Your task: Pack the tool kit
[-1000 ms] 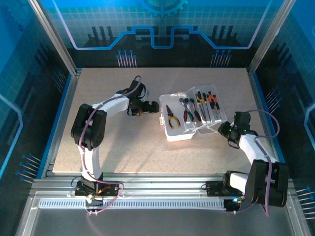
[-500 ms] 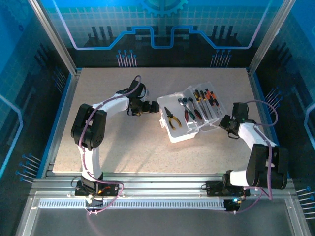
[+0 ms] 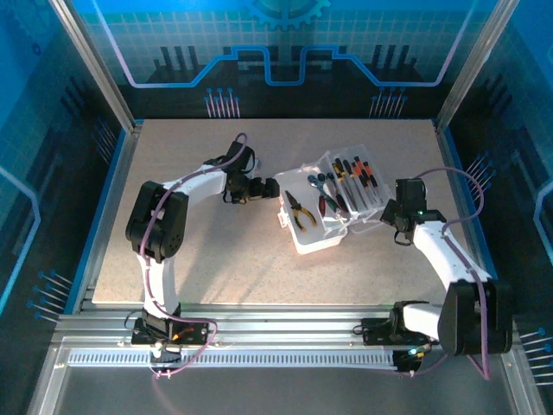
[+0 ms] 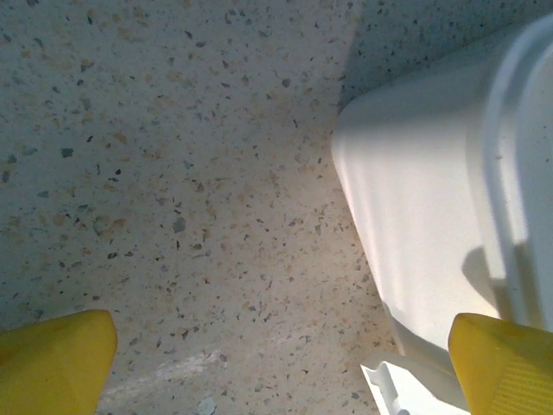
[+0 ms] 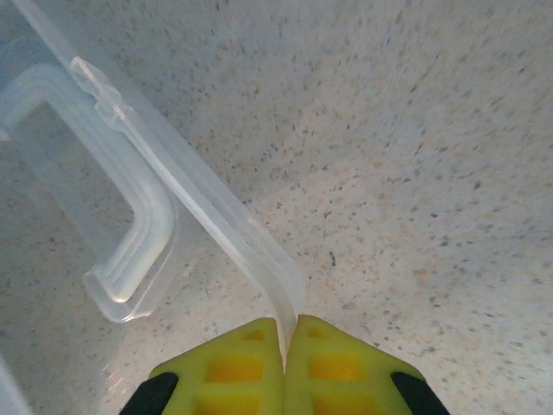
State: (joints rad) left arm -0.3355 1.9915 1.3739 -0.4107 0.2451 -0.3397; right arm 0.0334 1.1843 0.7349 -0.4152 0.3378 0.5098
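Observation:
My right gripper swings the lid's edge up and over the case's uncovered white half next, then releases, since that half lies beyond the clear lid (image 3: 367,201) from the gripper.
The tool kit case (image 3: 309,235) lies open at the table's middle, with yellow-handled pliers (image 3: 300,210) in its white half. Its clear lid (image 3: 367,201) is tilted up off the table, and several red, black and orange screwdrivers (image 3: 354,177) show in it. My right gripper (image 3: 389,216) is shut on the lid's outer edge (image 5: 216,207), next to the clear handle (image 5: 130,251); the yellow pads (image 5: 233,367) pinch the rim at the gripper's tip (image 5: 289,333). My left gripper (image 3: 270,188) stands open at the case's left end, its yellow fingertips (image 4: 52,359) apart and the white case wall (image 4: 423,216) beside the right one.
Bare speckled tabletop (image 3: 216,251) surrounds the case on all sides. Aluminium posts and blue panels (image 3: 112,147) fence the table's left, right and back edges.
My right gripper has shut on the lid's edge and swung it up and to the left, so the screwdrivers shifted left. The left arm has stayed put.

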